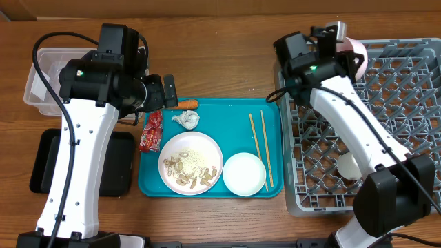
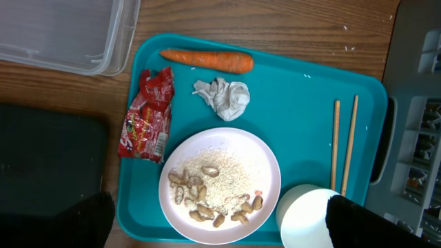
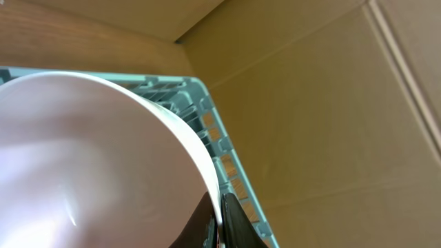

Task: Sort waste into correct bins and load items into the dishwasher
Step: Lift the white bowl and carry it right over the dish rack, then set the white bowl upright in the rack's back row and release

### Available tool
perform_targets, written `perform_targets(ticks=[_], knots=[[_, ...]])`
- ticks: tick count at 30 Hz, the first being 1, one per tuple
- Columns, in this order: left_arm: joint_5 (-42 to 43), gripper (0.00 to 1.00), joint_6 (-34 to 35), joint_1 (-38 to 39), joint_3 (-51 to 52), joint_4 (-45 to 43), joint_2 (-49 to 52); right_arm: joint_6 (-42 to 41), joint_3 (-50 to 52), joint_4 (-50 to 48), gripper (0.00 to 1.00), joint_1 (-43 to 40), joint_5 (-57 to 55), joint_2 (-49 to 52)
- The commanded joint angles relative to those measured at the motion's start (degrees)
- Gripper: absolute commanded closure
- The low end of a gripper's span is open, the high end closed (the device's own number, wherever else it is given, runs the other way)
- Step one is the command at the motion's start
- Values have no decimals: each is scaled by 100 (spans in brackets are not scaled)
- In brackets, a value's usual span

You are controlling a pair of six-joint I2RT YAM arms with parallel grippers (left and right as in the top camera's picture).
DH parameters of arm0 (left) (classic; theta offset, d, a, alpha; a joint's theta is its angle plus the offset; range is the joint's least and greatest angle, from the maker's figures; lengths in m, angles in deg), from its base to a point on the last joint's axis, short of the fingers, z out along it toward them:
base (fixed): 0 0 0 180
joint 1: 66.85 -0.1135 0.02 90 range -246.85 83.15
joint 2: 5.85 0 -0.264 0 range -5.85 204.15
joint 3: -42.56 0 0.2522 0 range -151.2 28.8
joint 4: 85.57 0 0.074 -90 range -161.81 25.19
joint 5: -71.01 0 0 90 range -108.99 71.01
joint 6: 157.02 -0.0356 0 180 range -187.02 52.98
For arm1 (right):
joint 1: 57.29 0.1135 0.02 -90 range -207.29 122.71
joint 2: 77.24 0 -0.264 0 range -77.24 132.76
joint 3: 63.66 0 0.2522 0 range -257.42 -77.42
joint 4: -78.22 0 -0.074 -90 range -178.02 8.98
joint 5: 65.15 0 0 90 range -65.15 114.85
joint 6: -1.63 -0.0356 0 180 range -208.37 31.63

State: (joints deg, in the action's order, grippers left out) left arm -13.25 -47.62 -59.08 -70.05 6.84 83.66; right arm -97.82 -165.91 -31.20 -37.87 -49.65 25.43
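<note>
My right gripper brings the white round dish among the rack's wires down in the dishwasher's far corner next, as the dish hangs above the rack.
On the teal tray lie a carrot, a red wrapper, a crumpled tissue, a plate of shell scraps, a white bowl and chopsticks. My left gripper hangs open above the tray's left part, holding nothing. My right gripper is shut on the rim of a white round dish over the back left corner of the dishwasher.
The clear tub stands at the back left, with the black tray in front of it. Another white dish sits in the rack's front part. A cardboard wall rises behind the rack.
</note>
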Motion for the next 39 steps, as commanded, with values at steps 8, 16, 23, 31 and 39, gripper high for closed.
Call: perform_targets(ticks=[8,16,23,31,39], knots=[[-20,0,55,-24,-96,0,-26,273,785,-752,96,-315,498,33],[-20,0,52,-24,-96,0,-26,501,1276,-1460,96,-446,111,33],[-20,0,52,-24,-96,0,-26,479,1453,-1606,96,-531,258,33],[-20,0,55,-24,-96,0,-26,483,1718,-1738,91,-343,229,33],[-20,0,55,-24,-96,0,-26,485,1718,-1547,88,-57,-98,33]])
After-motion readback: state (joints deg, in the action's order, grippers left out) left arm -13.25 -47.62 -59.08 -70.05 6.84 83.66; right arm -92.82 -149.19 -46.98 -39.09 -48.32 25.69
